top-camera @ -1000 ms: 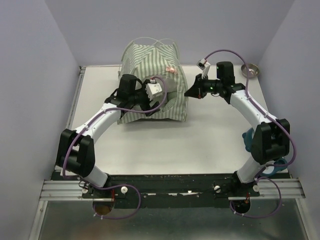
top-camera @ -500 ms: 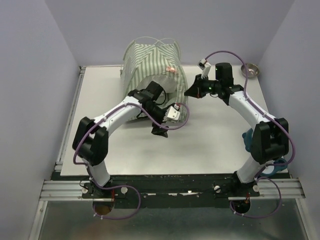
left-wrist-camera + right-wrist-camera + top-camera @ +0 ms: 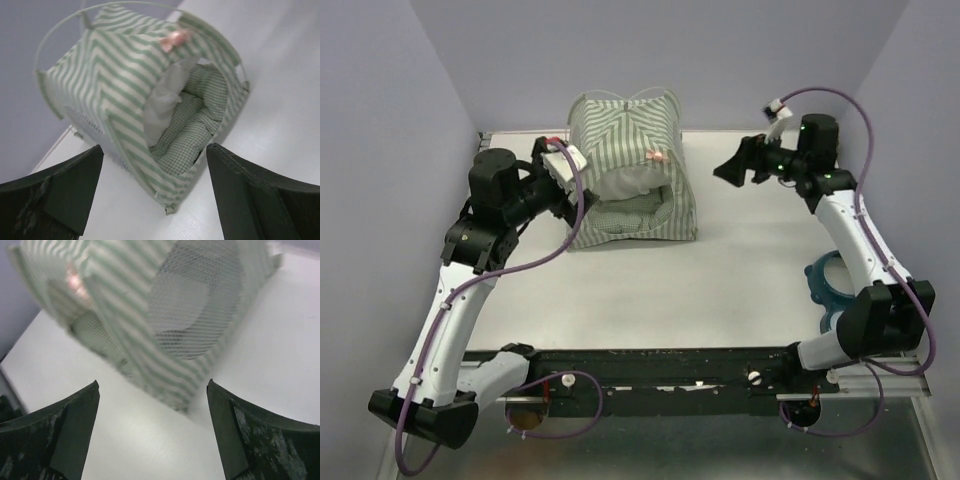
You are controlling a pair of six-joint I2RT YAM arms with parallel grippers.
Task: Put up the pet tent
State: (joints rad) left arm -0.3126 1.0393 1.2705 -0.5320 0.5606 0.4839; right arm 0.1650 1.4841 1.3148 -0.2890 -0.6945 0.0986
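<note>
The tent stands upright, so the robot's right gripper will next turn away from it, outward and down to the table's far corner at right in the top view.
The pet tent (image 3: 628,165) stands upright at the back middle of the table, green-and-white striped, with thin whitish poles arching over it and a pink tag (image 3: 657,156) above its opening. A green checked cushion (image 3: 192,125) lies inside. A grey mesh window (image 3: 195,300) shows in the right wrist view. My left gripper (image 3: 563,190) hovers open just left of the tent and touches nothing; in its own view the left gripper (image 3: 153,147) faces the tent's opening. My right gripper (image 3: 725,168) hangs open to the tent's right, clear of it, and this right gripper (image 3: 152,382) holds nothing.
A teal ring-shaped object (image 3: 828,283) lies near the table's right edge beside the right arm. Purple walls close in the back and both sides. The white table (image 3: 720,280) extends in front of the tent to the arms' bases.
The right gripper opened and drew back to the right, away from the tent. The left arm swung up from the tent's front to its left side.
</note>
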